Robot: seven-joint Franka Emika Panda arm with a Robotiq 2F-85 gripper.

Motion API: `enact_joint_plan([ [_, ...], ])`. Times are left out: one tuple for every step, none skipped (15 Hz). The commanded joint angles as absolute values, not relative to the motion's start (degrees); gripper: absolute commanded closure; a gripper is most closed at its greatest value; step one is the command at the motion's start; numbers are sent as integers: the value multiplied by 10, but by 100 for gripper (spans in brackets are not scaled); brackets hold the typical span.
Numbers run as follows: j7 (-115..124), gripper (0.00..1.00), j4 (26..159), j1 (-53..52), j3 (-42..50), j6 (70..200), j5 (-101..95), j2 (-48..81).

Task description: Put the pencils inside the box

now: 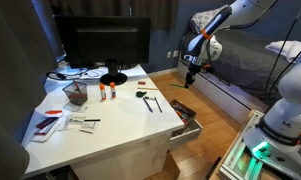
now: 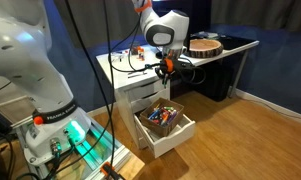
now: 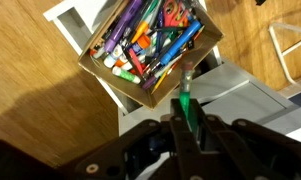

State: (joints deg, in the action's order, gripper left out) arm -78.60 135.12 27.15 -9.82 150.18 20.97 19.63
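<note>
The green pencil is still high above the pens in the box, so my gripper needs to move down to them next and release it there.
My gripper (image 3: 187,128) is shut on a green pencil (image 3: 187,98) and holds it in the air above and a little beside the box. The cardboard box (image 3: 90,52) sits in the open desk drawer and is full of coloured pens and pencils (image 3: 145,38). In both exterior views the gripper (image 1: 190,73) (image 2: 166,69) hangs off the desk's edge, above the drawer with the box (image 1: 182,112) (image 2: 162,119). Two more dark pencils (image 1: 150,101) lie on the white desk (image 1: 110,125).
On the desk stand a monitor (image 1: 110,45), a mesh cup (image 1: 75,93), small markers (image 1: 108,91) and papers (image 1: 52,120). A round wooden object (image 2: 203,45) lies on the far part of the desk. My own base (image 2: 50,110) is near the drawer.
</note>
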Motion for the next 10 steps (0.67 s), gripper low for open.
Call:
enact_joint_plan([
  [-800, 97, 1340, 251, -64, 1508, 226, 237],
  [-802, 97, 1330, 251, -64, 1504, 227, 255],
  [-790, 97, 1317, 244, -58, 1502, 217, 279],
  [-781, 97, 1309, 239, -54, 1504, 211, 297],
  [-774, 97, 1297, 236, -52, 1502, 207, 318],
  [-763, 97, 1281, 230, -48, 1500, 199, 344],
  [-755, 97, 1269, 228, -48, 1499, 197, 364],
  [-744, 97, 1251, 226, -45, 1500, 194, 388],
  [-734, 97, 1238, 226, -44, 1497, 192, 405],
  [-725, 97, 1223, 227, -43, 1495, 189, 425],
])
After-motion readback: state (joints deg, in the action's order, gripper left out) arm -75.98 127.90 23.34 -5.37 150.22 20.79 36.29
